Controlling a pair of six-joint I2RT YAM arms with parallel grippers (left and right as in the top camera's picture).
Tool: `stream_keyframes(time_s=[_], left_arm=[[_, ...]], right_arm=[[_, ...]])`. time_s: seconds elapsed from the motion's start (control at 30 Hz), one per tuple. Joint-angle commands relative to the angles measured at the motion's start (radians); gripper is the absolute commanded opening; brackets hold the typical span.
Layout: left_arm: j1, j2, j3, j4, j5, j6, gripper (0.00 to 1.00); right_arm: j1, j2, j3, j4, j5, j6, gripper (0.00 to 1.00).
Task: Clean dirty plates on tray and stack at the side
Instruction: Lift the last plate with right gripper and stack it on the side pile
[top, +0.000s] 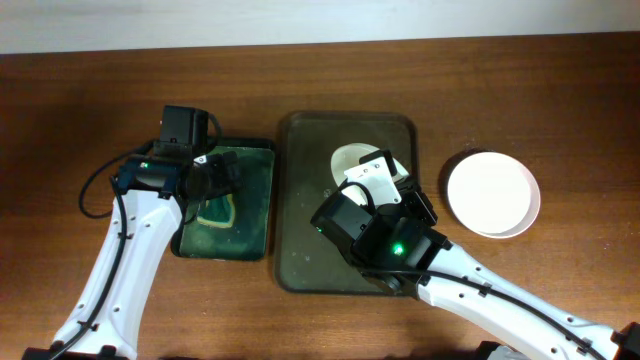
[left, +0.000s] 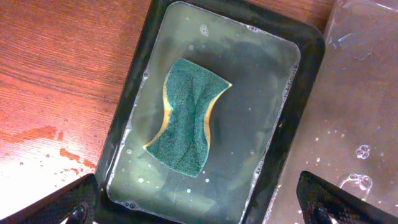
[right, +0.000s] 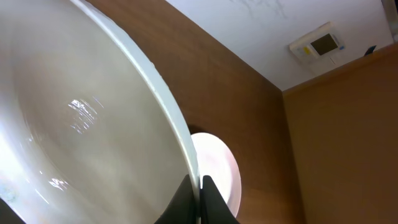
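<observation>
One plate already lies flat on the tabletop, so the robot's right gripper will next move over that flat plate (right: 217, 167), level the plate it holds, lower it and let go of its rim.
My right gripper (right: 199, 190) is shut on the rim of a white plate (right: 74, 124) and holds it tilted on edge above the dark olive tray (top: 310, 200). The same plate (top: 350, 160) shows partly under the right wrist in the overhead view. Another white plate (top: 492, 193) lies flat on the bare wood tabletop right of the tray. It also shows behind the held rim in the right wrist view (right: 221, 168). My left gripper (left: 199, 211) is open and empty above the far half of the small tray, clear of the green sponge (left: 189, 115).
The small green tray (top: 255, 200) holds soapy water and the sponge (top: 215, 208), just left of the big tray. Its dark rim (left: 134, 87) nearly touches the wet big tray (left: 354, 93). Water drops lie on the wood (left: 56, 152).
</observation>
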Motion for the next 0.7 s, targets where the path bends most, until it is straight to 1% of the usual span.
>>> stream_keyframes(time_s=[0.0, 0.4, 0.43, 0.5, 0.53, 0.57, 0.6, 0.63, 0.67], left_arm=[[0.003, -0.011, 0.017, -0.002, 0.007, 0.0, 0.99], [0.003, -0.011, 0.017, -0.002, 0.007, 0.0, 1.0], [0.003, -0.011, 0.017, -0.002, 0.007, 0.0, 1.0], [0.003, -0.011, 0.017, -0.001, 0.006, 0.0, 1.0], [0.003, -0.011, 0.017, -0.002, 0.006, 0.0, 1.0], [0.003, -0.011, 0.017, -0.002, 0.006, 0.0, 1.0], [0.003, -0.011, 0.017, -0.002, 0.007, 0.0, 1.0], [0.003, -0.011, 0.017, -0.002, 0.007, 0.0, 0.99], [0.003, -0.011, 0.017, -0.002, 0.007, 0.0, 1.0]], right_arm=[[0.006, -0.012, 0.004, -0.001, 0.035, 0.02, 0.04], [0.006, -0.012, 0.004, 0.003, 0.034, 0.022, 0.04], [0.005, -0.012, 0.004, 0.004, 0.035, 0.051, 0.04], [-0.034, -0.012, 0.005, 0.016, 0.005, 0.163, 0.04], [-0.062, -0.013, 0.012, 0.015, -0.071, 0.171, 0.04], [-0.118, -0.013, 0.028, 0.016, -0.225, 0.171, 0.04], [-0.217, -0.013, 0.054, 0.024, -0.464, 0.143, 0.04], [-0.336, -0.013, 0.08, 0.023, -0.689, 0.072, 0.04], [-0.462, -0.013, 0.094, 0.023, -0.872, 0.01, 0.04]])
